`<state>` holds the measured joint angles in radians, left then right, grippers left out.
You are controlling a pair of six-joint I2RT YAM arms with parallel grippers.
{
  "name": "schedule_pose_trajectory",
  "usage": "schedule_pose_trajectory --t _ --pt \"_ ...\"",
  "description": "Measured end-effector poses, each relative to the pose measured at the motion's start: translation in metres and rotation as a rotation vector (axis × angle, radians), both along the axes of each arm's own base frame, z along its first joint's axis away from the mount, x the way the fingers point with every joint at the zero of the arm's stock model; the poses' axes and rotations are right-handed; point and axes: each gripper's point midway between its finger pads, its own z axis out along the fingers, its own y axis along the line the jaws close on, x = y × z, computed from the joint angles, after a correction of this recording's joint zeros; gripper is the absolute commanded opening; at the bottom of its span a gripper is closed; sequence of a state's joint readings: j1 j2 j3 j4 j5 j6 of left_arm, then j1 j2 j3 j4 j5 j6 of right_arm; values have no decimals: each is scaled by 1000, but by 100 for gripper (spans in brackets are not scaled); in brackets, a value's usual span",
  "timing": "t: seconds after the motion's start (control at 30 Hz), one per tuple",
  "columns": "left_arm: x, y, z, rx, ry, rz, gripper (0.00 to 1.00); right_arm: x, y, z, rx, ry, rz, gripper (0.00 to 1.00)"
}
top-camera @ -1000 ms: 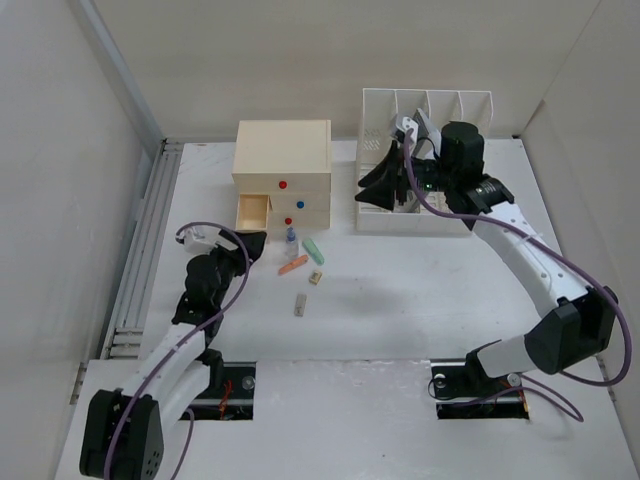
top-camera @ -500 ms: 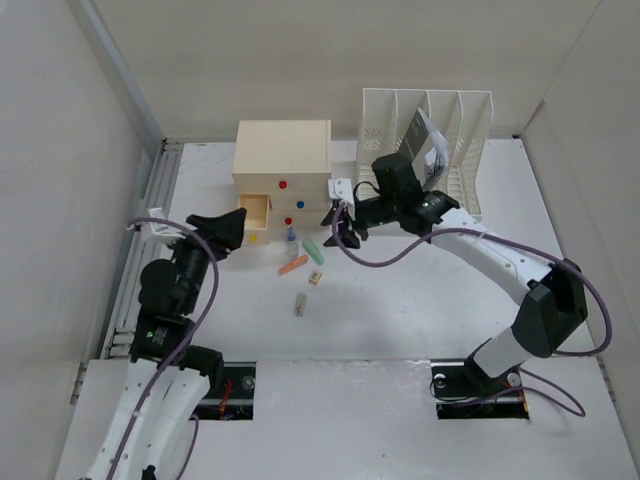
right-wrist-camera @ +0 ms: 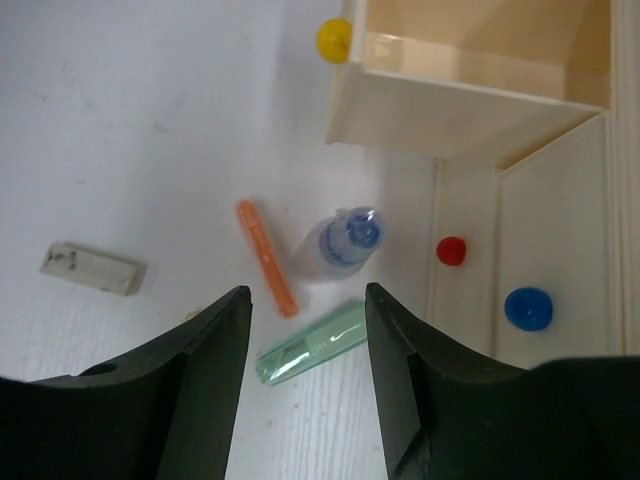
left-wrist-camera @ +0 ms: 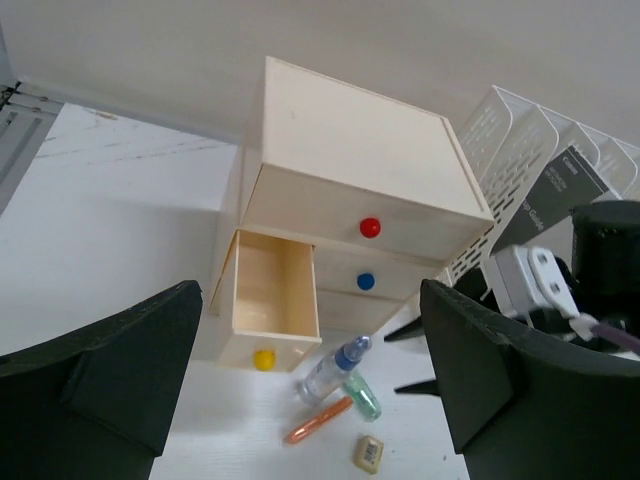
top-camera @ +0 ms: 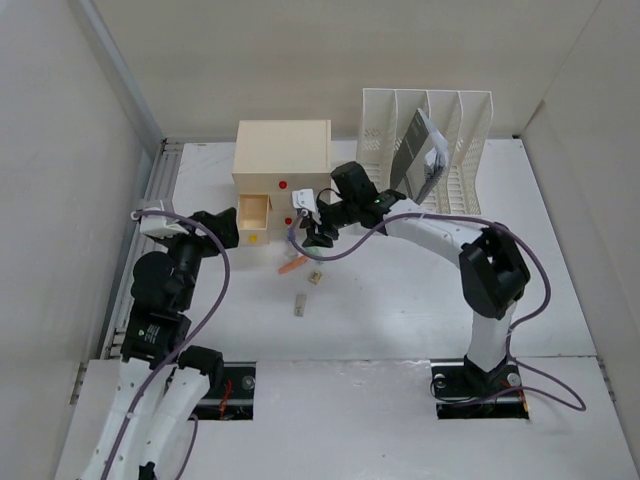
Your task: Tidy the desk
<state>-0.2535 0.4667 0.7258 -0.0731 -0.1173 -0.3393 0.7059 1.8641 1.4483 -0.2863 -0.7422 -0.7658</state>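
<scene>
The clear bottle is beyond my fingers, so my right gripper will next move toward the open drawer to the bottle, then down around the bottle's blue cap (top-camera: 291,235) (right-wrist-camera: 340,245).
The white desk (top-camera: 420,290) holds a small pile in front of the cream drawer box (top-camera: 283,160). The pile is a clear bottle with a blue cap (right-wrist-camera: 340,245), a green tube (right-wrist-camera: 310,343), an orange pen (right-wrist-camera: 266,258), a tan eraser (top-camera: 315,277) and a grey block (top-camera: 299,304). My right gripper (top-camera: 316,232) is open and empty. It hovers well above the pile, with its fingers not yet around anything (left-wrist-camera: 362,396). My left gripper (top-camera: 225,225) is open and empty, raised left of the box's open middle drawer (left-wrist-camera: 275,295).
The open drawer has a yellow knob (right-wrist-camera: 334,39). The shut drawers have red (left-wrist-camera: 370,227) and blue (left-wrist-camera: 366,282) knobs. A white slotted file rack (top-camera: 455,130) at the back right holds a dark booklet (top-camera: 418,155). Walls enclose the desk on the left, back and right.
My right arm has swung from the file rack leftward and down over the pile, leaving the booklet in the rack. My left arm has pulled back and risen.
</scene>
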Motion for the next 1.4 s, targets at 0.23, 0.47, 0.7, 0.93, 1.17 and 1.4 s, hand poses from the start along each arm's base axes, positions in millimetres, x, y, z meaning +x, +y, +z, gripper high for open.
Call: schedule_pose_trajectory --t 0.23,0.47,0.7,0.93,1.17,1.4 --pt "-19 7 14 3 -93 3 90 26 21 -3 10 19 -55 55" --pt "-21 6 19 5 -113 -2 90 28 22 -12 -1 66 -82 55" --pt "-21 6 19 5 -115 -2 90 21 29 -13 0 86 -79 55" --pt "-22 6 20 5 -118 -2 90 14 40 -19 -5 107 -89 52" --pt "-22 6 20 7 -119 -2 90 17 42 -17 -5 108 -117 48" --pt "-22 6 20 7 -119 -2 90 23 41 -19 -15 99 -152 48"
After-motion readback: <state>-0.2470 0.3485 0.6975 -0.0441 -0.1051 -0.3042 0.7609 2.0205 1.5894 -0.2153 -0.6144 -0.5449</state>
